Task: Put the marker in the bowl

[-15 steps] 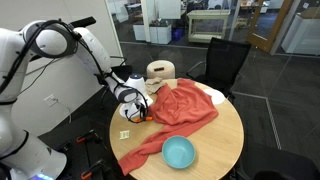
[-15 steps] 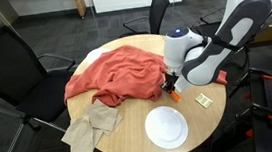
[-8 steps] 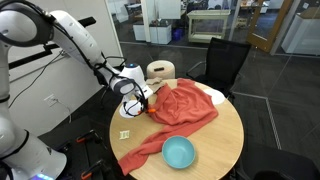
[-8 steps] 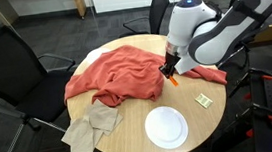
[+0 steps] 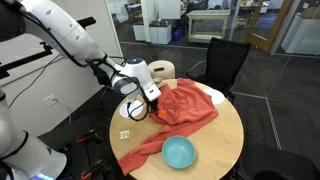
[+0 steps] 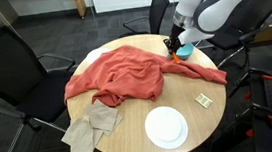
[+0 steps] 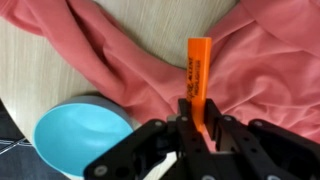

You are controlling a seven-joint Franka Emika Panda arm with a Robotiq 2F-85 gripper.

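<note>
The marker [image 7: 198,65] needs to go to the teal bowl [image 7: 81,138] next, and I need to lower it inside and let go of it. The bowl is below my gripper and to its left in the wrist view.
The orange marker [image 7: 198,65] is held upright between the jaws of my gripper [image 7: 197,122], which is shut on its lower end. In the wrist view it hangs over the red cloth [image 7: 260,60], with the teal bowl [image 7: 78,138] at the lower left, beside the gripper and not under it. In both exterior views the gripper [image 5: 152,100] [image 6: 173,46] is raised above the table. The bowl [image 5: 179,152] [image 6: 187,51] sits at the table edge, partly hidden by the gripper in one of them.
A red cloth [image 6: 121,72] covers much of the round wooden table [image 6: 132,142]. A white dish [image 6: 166,126], a small pale tag [image 6: 205,99] and a beige cloth [image 6: 89,128] lie on it. Black chairs [image 6: 14,63] stand around the table.
The gripper has risen with the marker in it and moved over the red cloth, away from the white dish and toward the teal bowl.
</note>
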